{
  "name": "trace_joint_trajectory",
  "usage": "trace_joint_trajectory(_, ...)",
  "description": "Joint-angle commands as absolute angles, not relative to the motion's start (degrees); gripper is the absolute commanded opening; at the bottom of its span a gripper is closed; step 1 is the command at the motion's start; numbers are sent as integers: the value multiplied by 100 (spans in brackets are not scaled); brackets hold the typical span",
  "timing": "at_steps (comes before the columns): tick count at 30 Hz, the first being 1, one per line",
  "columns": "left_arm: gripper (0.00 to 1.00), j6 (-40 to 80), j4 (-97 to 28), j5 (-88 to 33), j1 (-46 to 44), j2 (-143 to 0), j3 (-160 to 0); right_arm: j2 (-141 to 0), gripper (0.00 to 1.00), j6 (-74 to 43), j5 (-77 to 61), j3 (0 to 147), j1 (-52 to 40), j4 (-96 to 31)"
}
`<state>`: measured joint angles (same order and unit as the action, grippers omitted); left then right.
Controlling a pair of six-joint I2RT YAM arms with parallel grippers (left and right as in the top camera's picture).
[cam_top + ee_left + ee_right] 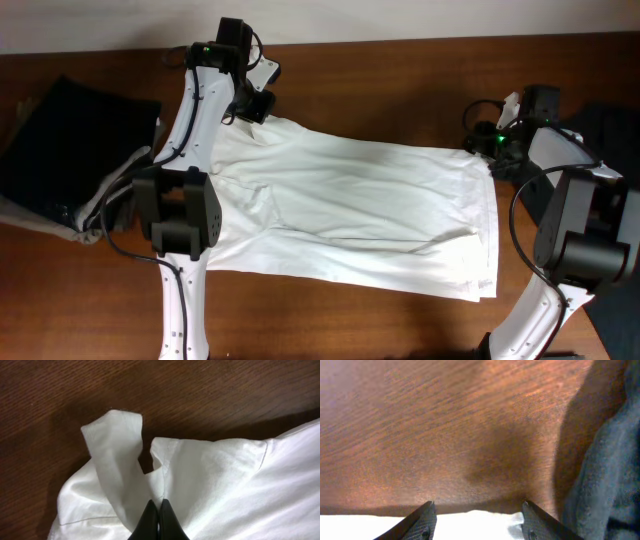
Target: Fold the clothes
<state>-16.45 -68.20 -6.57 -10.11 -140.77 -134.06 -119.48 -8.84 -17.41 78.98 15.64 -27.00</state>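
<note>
The shirt's far half still lies spread flat, so my left gripper should next carry its pinched far edge back over its near folded part and release it.
A white shirt (350, 210) lies spread across the middle of the brown table, partly folded. My left gripper (257, 107) is at its far left corner, shut on the white cloth; in the left wrist view the closed fingertips (158, 504) pinch the shirt (225, 485) beside a raised flap. My right gripper (497, 148) sits at the shirt's far right corner. In the right wrist view its jaws (478, 506) are open, with the white shirt edge (470, 522) lying between them, not clamped.
A dark garment (70, 140) lies on pale cloth at the table's left side. Another dark garment (610, 125) lies at the right edge, seen as grey cloth in the right wrist view (610, 470). Bare wood (380, 80) runs along the back.
</note>
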Motion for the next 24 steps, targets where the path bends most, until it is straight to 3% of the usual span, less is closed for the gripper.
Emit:
trace_joint_trajectory(1, 0, -1570, -6871, -596, -976, -13850, -13517, -12202, 48, -904, -1284, 7894, 1529, -3028)
trace_joint_trajectory(4, 0, -1575, -6910, -593, -969, -13850, -13517, -12191, 4, -910, -1308, 7911, 1549, -3155)
trace_joint_trajectory(10, 0, -1590, -7170, -482, -972, -13270, -13517, -11019, 4, -919, -1455, 7983, 1577, -3839)
trace_joint_trajectory(15, 0, -1584, -8147, -370, -969, -12897, -13517, -10020, 4, -921, -1431, 7983, 1581, -4932)
trace_joint_trajectory(20, 0, -1459, -9452, -360, -923, -12897, -13515, -9747, 4, -620, -1450, 7983, 1581, -6528)
trace_joint_trajectory(24, 1, -1243, -9673, -471, -779, -12881, -13288, -9749, 4, -622, -1424, 7979, 1581, -7391)
